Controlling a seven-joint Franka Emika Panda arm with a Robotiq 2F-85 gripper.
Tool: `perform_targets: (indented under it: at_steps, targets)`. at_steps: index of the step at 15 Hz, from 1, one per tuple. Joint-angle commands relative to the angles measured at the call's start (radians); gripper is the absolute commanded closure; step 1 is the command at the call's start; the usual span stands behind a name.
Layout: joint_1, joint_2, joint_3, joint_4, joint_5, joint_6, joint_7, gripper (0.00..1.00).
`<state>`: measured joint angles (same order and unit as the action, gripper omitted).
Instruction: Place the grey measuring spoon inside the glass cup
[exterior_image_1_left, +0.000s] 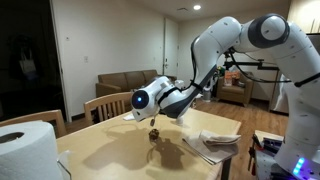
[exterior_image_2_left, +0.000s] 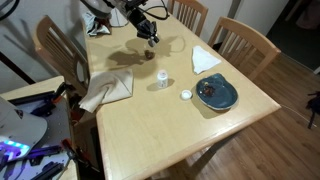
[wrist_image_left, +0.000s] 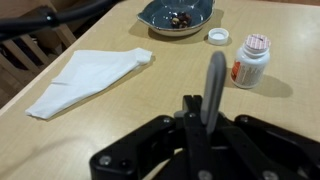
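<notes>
Next, my gripper lowers a little toward the glass cup (exterior_image_1_left: 155, 131) and opens its fingers to release the grey measuring spoon, as the cup stands right below it.
In the wrist view my gripper (wrist_image_left: 193, 103) is shut on the grey measuring spoon (wrist_image_left: 213, 80), whose flat grey handle sticks out past the fingertips. In both exterior views the gripper (exterior_image_2_left: 150, 36) (exterior_image_1_left: 155, 119) hangs low over the far part of the wooden table (exterior_image_2_left: 150, 130). A small greyish thing right under it looks like the glass cup (exterior_image_2_left: 150, 55) (exterior_image_1_left: 155, 131). The cup does not show in the wrist view. Whether the spoon touches it, I cannot tell.
A slim whitish container with a pale top (wrist_image_left: 251, 60) (exterior_image_2_left: 162, 78) stands mid-table, beside a white lid (wrist_image_left: 218, 36) and a dark bowl (wrist_image_left: 178, 15) (exterior_image_2_left: 216, 93). A white cloth (wrist_image_left: 85, 80) (exterior_image_2_left: 108, 88), a folded napkin (exterior_image_2_left: 205, 60), a paper roll (exterior_image_1_left: 25, 150) and chairs (exterior_image_2_left: 245, 40) surround them.
</notes>
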<state>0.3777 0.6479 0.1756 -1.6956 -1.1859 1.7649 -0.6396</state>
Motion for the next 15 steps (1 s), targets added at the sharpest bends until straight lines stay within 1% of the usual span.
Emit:
perform_targets:
  at_steps: [1,3,4,6,15]
  targets:
    - [-0.022,0.009,0.009,-0.012,-0.033,-0.008,0.026,0.96]
    - [-0.027,0.019,0.006,-0.011,-0.033,-0.011,0.023,0.94]
    - [-0.028,0.023,0.003,-0.011,-0.034,-0.012,0.025,0.7]
    - [-0.03,0.029,-0.001,-0.013,-0.037,-0.012,0.025,0.68]
    - [-0.065,0.023,0.011,-0.014,-0.01,0.014,0.01,0.12]
